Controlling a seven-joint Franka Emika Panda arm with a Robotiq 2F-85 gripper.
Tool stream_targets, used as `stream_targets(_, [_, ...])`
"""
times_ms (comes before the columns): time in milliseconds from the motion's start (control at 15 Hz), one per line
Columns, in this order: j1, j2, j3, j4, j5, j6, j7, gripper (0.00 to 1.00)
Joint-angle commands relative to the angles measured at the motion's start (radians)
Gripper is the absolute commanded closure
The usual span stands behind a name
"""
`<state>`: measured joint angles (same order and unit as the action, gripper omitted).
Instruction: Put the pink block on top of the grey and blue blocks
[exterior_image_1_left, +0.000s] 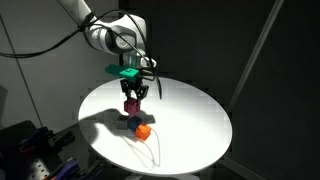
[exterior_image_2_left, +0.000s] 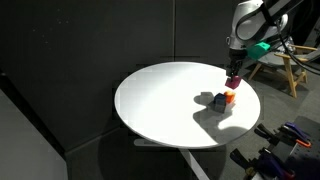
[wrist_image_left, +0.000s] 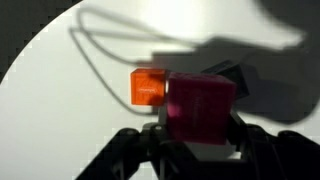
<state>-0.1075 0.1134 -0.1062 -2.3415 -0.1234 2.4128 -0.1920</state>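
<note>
I will next lower my gripper's still-hanging pink block, away from the orange cube, and release it on the grey and blue blocks' tops below my gripper.
My gripper (exterior_image_1_left: 134, 93) is shut on the pink block (exterior_image_1_left: 131, 104) and holds it well above the table, over the other cubes. In the wrist view the pink block (wrist_image_left: 200, 108) sits between the fingers of the gripper (wrist_image_left: 200, 140). The blue block (exterior_image_1_left: 130, 122) lies below it on the table, with the grey block (exterior_image_2_left: 218, 101) next to it, dark in shadow. In the wrist view a dark cube edge (wrist_image_left: 228, 72) shows behind the pink block, and the orange cube beside it. In the exterior view from the far side the gripper (exterior_image_2_left: 233, 77) holds the pink block (exterior_image_2_left: 232, 84).
An orange cube (exterior_image_1_left: 143, 131) lies beside the blue and grey blocks, and also shows in the wrist view (wrist_image_left: 149, 87) and in an exterior view (exterior_image_2_left: 229, 97). The blocks sit a little off the centre of the round white table (exterior_image_1_left: 195, 110). The thin shadow of a cable lies on the table.
</note>
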Motion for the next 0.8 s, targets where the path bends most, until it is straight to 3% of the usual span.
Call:
stream_targets(0, [-0.002,-0.014,0.000,-0.042,-0.036,0.039,-0.032,0.69])
stream_targets(733, [0.009,0.044,0.008,-0.018,-0.055,0.070,-0.005,0.69])
